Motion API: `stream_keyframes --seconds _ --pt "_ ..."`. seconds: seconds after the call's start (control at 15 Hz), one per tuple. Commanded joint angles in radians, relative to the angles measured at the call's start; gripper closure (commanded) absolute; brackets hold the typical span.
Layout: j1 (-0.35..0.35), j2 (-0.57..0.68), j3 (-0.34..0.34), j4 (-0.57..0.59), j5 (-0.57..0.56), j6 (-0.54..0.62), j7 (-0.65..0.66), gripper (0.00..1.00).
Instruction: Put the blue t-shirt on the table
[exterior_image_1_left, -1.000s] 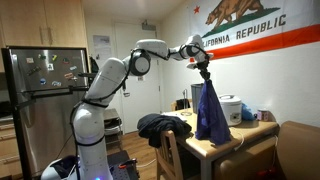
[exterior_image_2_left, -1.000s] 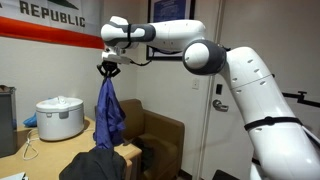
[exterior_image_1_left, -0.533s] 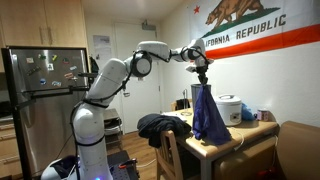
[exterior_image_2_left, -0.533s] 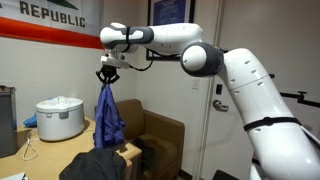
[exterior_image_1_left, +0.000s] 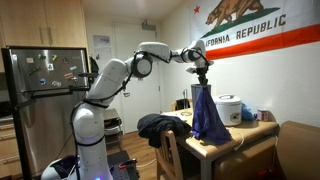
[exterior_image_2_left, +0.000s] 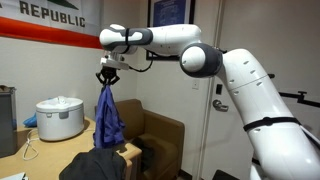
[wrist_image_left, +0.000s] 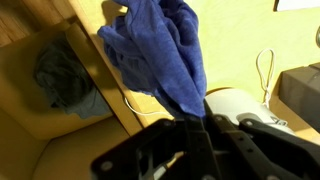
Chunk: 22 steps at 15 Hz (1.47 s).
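The shirt hangs long, its lower end over the table, so I should lower my gripper beside the rice cooker and release its top.
The blue t-shirt (exterior_image_1_left: 208, 115) hangs long and limp from my gripper (exterior_image_1_left: 202, 75), which is shut on its top. In both exterior views it dangles over the wooden table (exterior_image_1_left: 245, 135), its lower end close to the tabletop. It also shows in an exterior view (exterior_image_2_left: 109, 118) below the gripper (exterior_image_2_left: 106, 77). In the wrist view the shirt (wrist_image_left: 160, 55) drops away from the shut jaws (wrist_image_left: 195, 125) over the table (wrist_image_left: 90, 60).
A white rice cooker (exterior_image_1_left: 230, 108) (exterior_image_2_left: 59, 117) stands on the table next to the shirt. A dark garment (exterior_image_1_left: 162, 126) (exterior_image_2_left: 95, 164) drapes over a chair at the table's end. A brown armchair (exterior_image_2_left: 160, 135) stands by the wall. A white cable (wrist_image_left: 264, 70) lies on the table.
The gripper with the hanging shirt has shifted slightly and sunk a little over the table. The grip has not changed.
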<state>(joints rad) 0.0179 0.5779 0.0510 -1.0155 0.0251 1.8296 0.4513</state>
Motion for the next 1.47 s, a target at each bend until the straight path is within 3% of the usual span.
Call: stream_keyframes --seconds 0.0,0.47,0.53,1.07,1.4 --pt "-0.003 0.059 0.000 0.048 0.005 -0.020 -0.001 0.99" --pt "-0.026 0.206 0.006 0.087 0.026 -0.081 -0.001 0.99" --pt "-0.012 0.227 -0.025 0.096 0.055 -0.098 -0.011 0.99" --pt "0.021 0.356 -0.035 0.158 0.086 -0.227 0.003 0.99" --pt "0.020 0.392 -0.026 0.194 0.078 -0.207 0.038 0.99"
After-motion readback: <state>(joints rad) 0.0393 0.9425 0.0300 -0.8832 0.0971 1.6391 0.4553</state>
